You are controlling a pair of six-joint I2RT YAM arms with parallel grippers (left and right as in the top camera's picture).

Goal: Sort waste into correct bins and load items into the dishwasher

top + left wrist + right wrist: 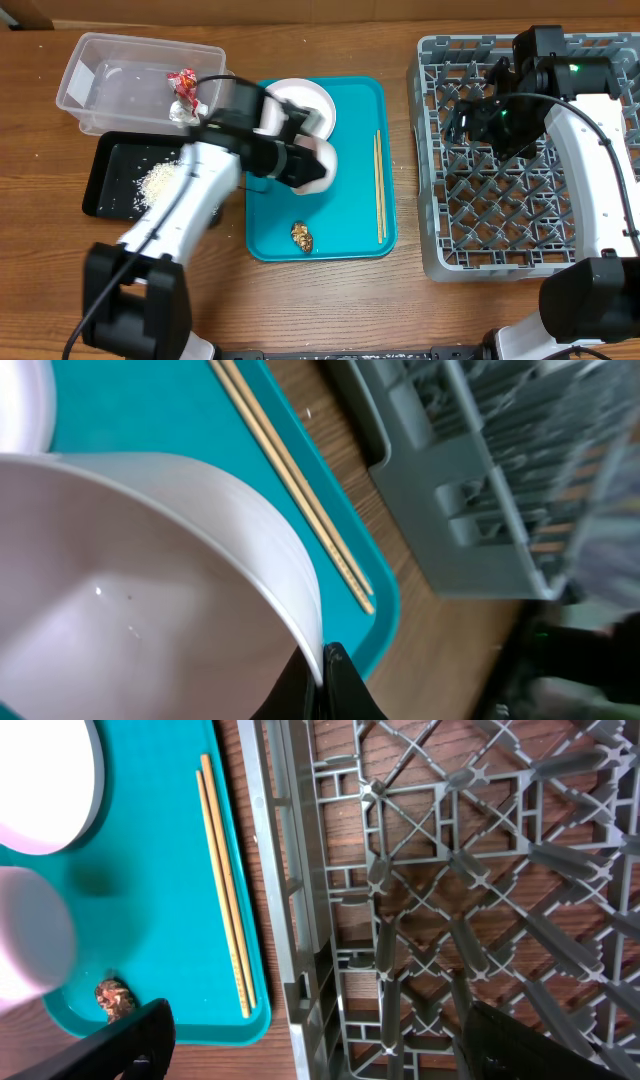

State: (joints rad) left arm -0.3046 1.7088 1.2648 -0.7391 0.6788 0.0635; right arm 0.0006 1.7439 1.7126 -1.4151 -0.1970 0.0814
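My left gripper will next go down, shifting right in the overhead view, to release the bowl (320,168) on the blue tray's empty spot beside the chopsticks.
My left gripper (300,158) is shut on the rim of a white bowl (320,168) and holds it over the teal serving tray (355,100). In the left wrist view the fingertips (325,660) pinch the bowl's wall (150,560). A white plate (305,100) lies on the tray behind it. The chopsticks (379,185) lie along the tray's right side, and the brown food lump (302,236) sits at its front. My right gripper (468,122) is open and empty over the left part of the grey dish rack (530,230). Its jaws (330,1050) span the rack's edge (300,920).
The clear tub (110,70) at the back left holds the red-and-white wrapper (184,84). The black tray (115,165) in front of it holds white rice (160,182). The right wrist view shows the chopsticks (225,890), the lump (113,997) and the plate (45,780).
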